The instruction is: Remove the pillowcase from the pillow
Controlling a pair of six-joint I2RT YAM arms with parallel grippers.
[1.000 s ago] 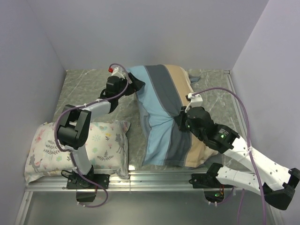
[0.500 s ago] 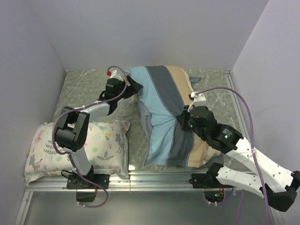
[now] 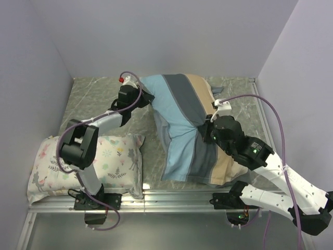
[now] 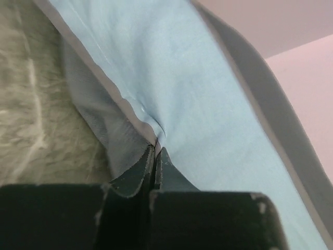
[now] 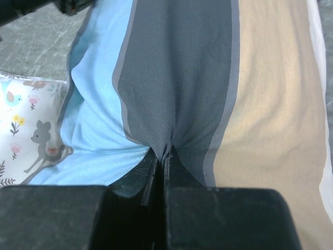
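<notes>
The right gripper carries the pinched dark-grey stripe outward next, lowers it there and releases it, because bare tabletop lies open past the tan stripe.
The striped pillowcase (image 3: 187, 130) lies across the middle of the table, running from the far wall toward the front edge. My left gripper (image 3: 148, 98) is at its far left edge, shut on the light-blue hem (image 4: 197, 88); the fingertips (image 4: 155, 151) pinch a fold there. My right gripper (image 3: 207, 130) is over the middle of the cover, shut on a pinch of the dark-grey stripe (image 5: 177, 62), with its tips (image 5: 165, 153) pressed together. No pillow is inside; a thin white strip (image 5: 318, 47) of the cover shows past the tan stripe.
A smaller floral-print pillow (image 3: 88, 164) lies at the front left, with its corner (image 5: 31, 125) also in the right wrist view. A metal rail (image 3: 171, 200) runs along the front edge. Walls close in the left, far and right sides.
My left gripper has shut on the pillowcase's light-blue edge. The right gripper, still holding the dark-grey stripe, has drifted slightly right, dragging the cloth with it.
</notes>
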